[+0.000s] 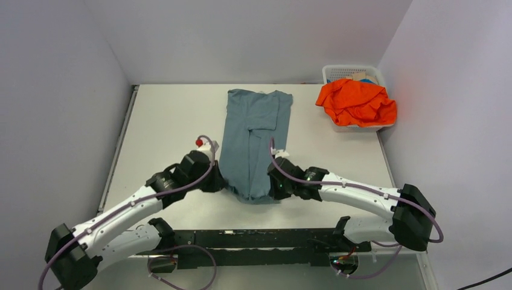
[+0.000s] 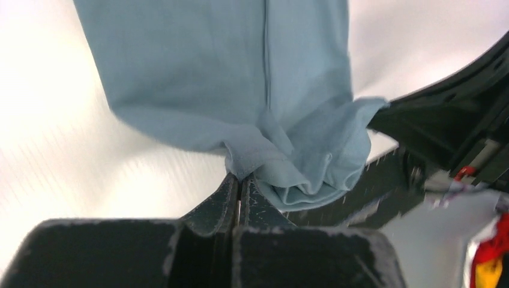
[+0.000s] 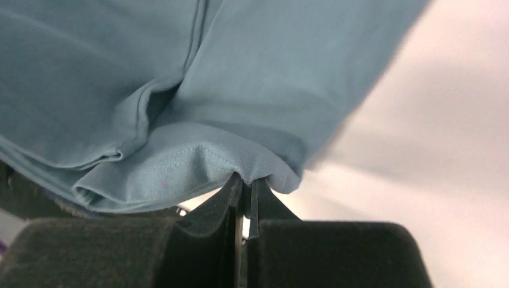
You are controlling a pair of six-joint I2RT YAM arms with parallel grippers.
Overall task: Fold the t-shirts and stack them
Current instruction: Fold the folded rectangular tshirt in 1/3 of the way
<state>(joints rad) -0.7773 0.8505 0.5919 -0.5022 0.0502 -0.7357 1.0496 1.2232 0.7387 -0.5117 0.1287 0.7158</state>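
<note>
The t-shirt's near corner goes outward in my right gripper next, for release upon the t-shirt's basket-side edge at mid-length, as this lies outward of the gripper.
The slate blue-grey t-shirt lies folded into a long narrow strip down the middle of the table. My left gripper is shut on its near left corner. My right gripper is shut on its near right corner. Both near corners are lifted slightly, and the hem bunches between the two grippers. The orange t-shirt sits crumpled on the white mesh basket at the far right.
The table is white, with grey walls on the left, back and right. The basket stands in the back right corner. The black mounting rail of the arms runs along the near edge.
</note>
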